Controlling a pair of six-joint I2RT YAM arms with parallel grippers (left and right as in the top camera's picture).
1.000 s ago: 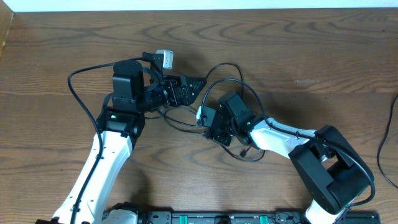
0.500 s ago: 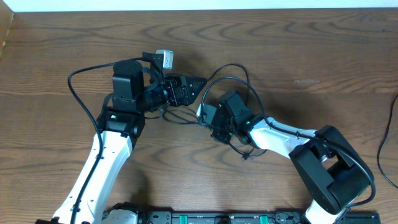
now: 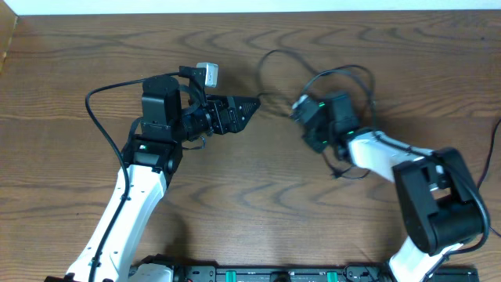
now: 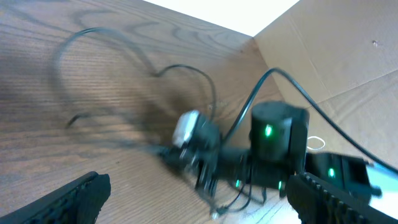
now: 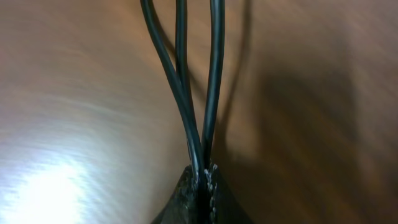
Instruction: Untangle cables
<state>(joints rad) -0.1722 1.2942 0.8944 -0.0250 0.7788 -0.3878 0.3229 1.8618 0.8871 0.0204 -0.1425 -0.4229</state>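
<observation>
My right gripper will next carry the cables to the right in the overhead view, toward the dark wire, and then it will open.
The cables (image 3: 354,69) are thin black cords looping over the wooden table around my right gripper (image 3: 311,119), and one strand trails left toward my left gripper (image 3: 249,105). In the right wrist view three black cable strands (image 5: 186,93) rise from the right gripper (image 5: 202,173), which is shut on them. The left gripper (image 4: 205,202) is open wide with nothing between its fingers (image 4: 74,198). It faces the right arm (image 4: 273,134), with blurred cable loops (image 4: 93,37) beyond. I see a thin white cord loop near the cardboard.
A cardboard wall (image 4: 329,56) stands behind the right arm. The left arm's thick black wire (image 3: 95,117) arcs out at the left. Another dark wire (image 3: 487,160) runs along the table's right edge. A light strip borders the far edge (image 3: 235,6).
My right gripper closed on the cables and swung up and to the right, dragging the bundle away from the left gripper. The left arm has stayed still and open.
</observation>
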